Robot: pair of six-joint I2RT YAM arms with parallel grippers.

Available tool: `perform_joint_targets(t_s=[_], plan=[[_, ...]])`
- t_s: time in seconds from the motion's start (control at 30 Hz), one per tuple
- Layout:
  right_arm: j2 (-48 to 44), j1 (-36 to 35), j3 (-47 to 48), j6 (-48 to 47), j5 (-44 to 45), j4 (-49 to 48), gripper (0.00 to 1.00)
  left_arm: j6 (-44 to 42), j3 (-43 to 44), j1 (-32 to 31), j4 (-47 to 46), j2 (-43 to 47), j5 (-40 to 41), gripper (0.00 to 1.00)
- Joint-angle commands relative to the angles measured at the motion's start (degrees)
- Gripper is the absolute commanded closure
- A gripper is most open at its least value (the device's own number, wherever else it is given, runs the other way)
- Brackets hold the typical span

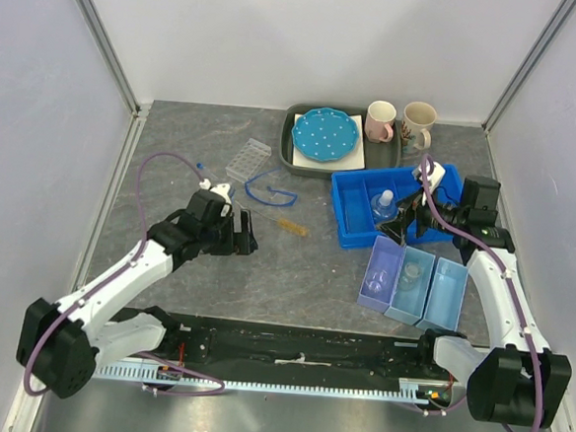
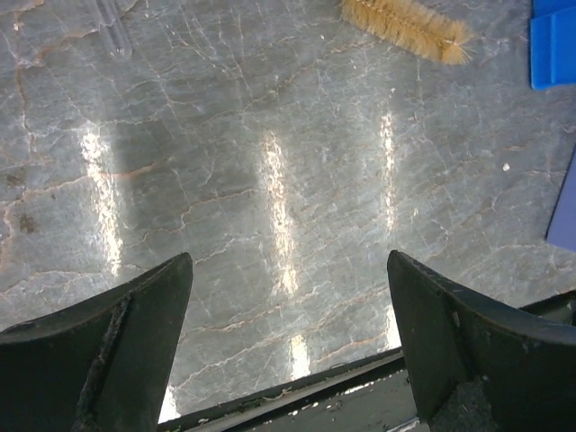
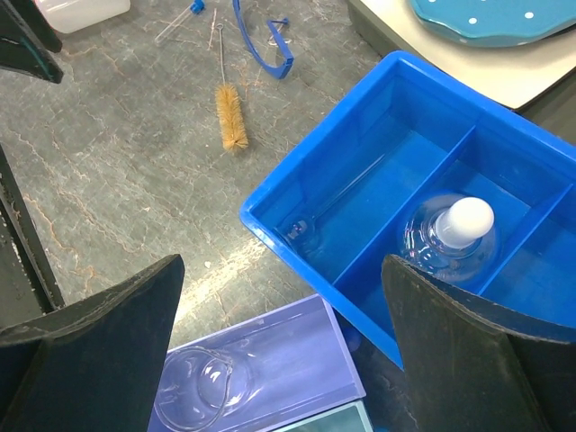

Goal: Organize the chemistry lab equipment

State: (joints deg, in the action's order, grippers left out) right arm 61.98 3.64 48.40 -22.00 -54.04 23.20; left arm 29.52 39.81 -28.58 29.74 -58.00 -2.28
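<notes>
The blue glasses' bent arm (image 1: 250,183) is outward of my left gripper. I should next reach it outward, turn it and close it across the bend of the arm, which is slim enough for the fingers.
My left gripper (image 1: 245,236) is open and empty, low over bare table (image 2: 288,261). The brush's tan bristle head (image 2: 407,29) lies ahead of it, and blue safety goggles lie behind. A clear tube rack (image 1: 248,159) stands further back, with a blue-capped tube (image 3: 180,20) lying nearby. My right gripper (image 1: 406,222) is open and empty (image 3: 281,261) above the near corner of the blue divided bin (image 3: 297,229). That bin holds a clear flask with a white stopper (image 3: 450,236) and a thin glass piece (image 3: 310,232). A small glass beaker (image 3: 200,392) lies in the lavender bin (image 1: 381,274).
A teal bin (image 1: 412,282) and a light blue bin (image 1: 446,293) stand next to the lavender one. A dark tray (image 1: 290,157) at the back holds the blue dotted plate (image 1: 324,135). Two mugs (image 1: 381,121) stand beside it. White walls enclose the table.
</notes>
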Motion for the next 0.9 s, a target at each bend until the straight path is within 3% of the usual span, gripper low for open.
perform_joint_targets(t_s=[0.0, 0.3, 0.5, 0.63, 0.87], plan=[[-2.5, 0.2, 1.8, -0.1, 0.2, -0.3, 0.02, -1.9, 6.1, 0.2, -1.8, -5.5, 2.1, 0.05], [-3.8, 0.2, 2.4, -0.6, 1.5, 1.0, 0.02, 1.7, 13.4, 0.1, -6.0, -16.8, -5.3, 0.16], [-4.0, 0.3, 2.5, -0.7, 1.6, 1.2, 0.02, 6.8, 18.9, 0.0, -4.4, -22.6, 4.1, 0.17], [-4.1, 0.3, 2.5, -0.7, 1.7, 1.2, 0.02, -0.7, 25.9, 0.2, -2.1, -27.1, 10.1, 0.18], [-4.2, 0.2, 2.3, -1.0, 1.8, 1.2, 0.02, -16.2, 37.0, 0.3, 3.0, -35.9, 20.3, 0.32]])
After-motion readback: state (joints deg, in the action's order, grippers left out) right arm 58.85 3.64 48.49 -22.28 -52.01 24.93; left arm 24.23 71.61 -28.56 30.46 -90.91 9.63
